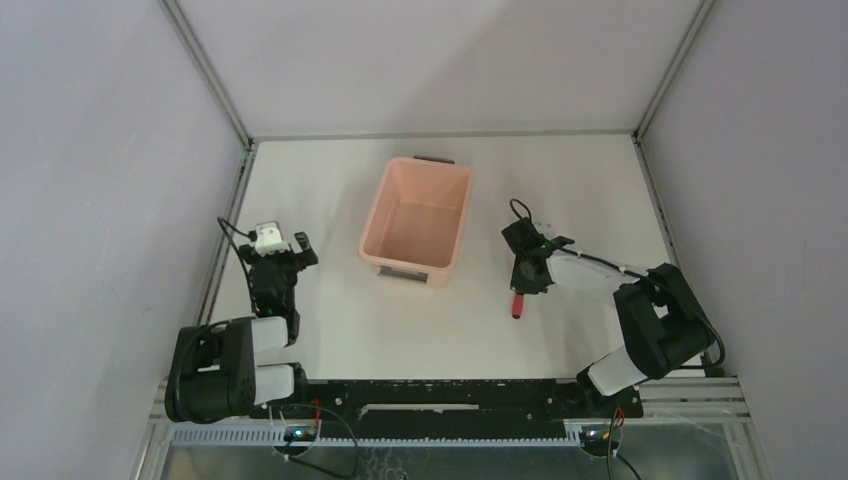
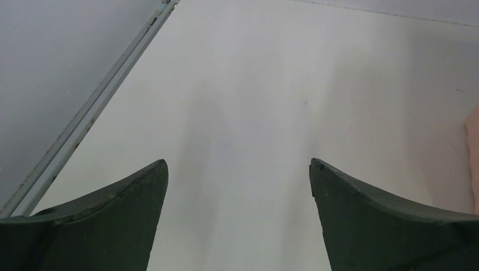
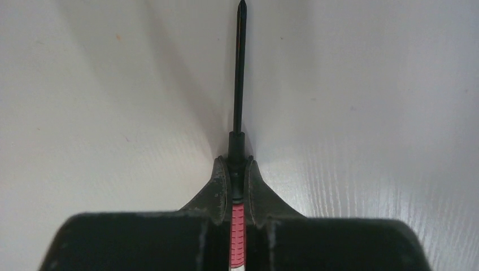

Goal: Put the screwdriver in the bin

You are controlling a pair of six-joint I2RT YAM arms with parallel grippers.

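My right gripper rises to the left in the top view over the bin's rim and descends to release next, since the bin's empty bottom lies that way.
The screwdriver (image 3: 239, 90) is gripped in my right gripper (image 3: 236, 165), which is shut on its black collar just ahead of the red handle. The thin black shaft points straight ahead, low over the white table. In the top view the red handle end (image 1: 518, 303) sticks out from the right gripper (image 1: 527, 275), to the right of the bin. The salmon-pink bin (image 1: 372, 225) stands empty at the table's middle back. My left gripper (image 1: 283, 250) is open and empty left of the bin, and its wrist view (image 2: 237, 169) shows only bare table between the fingers.
Grey walls enclose the table on the left, back and right, with a metal rail (image 2: 90, 113) along the left edge. A sliver of the bin (image 2: 473, 147) shows at the right edge of the left wrist view.
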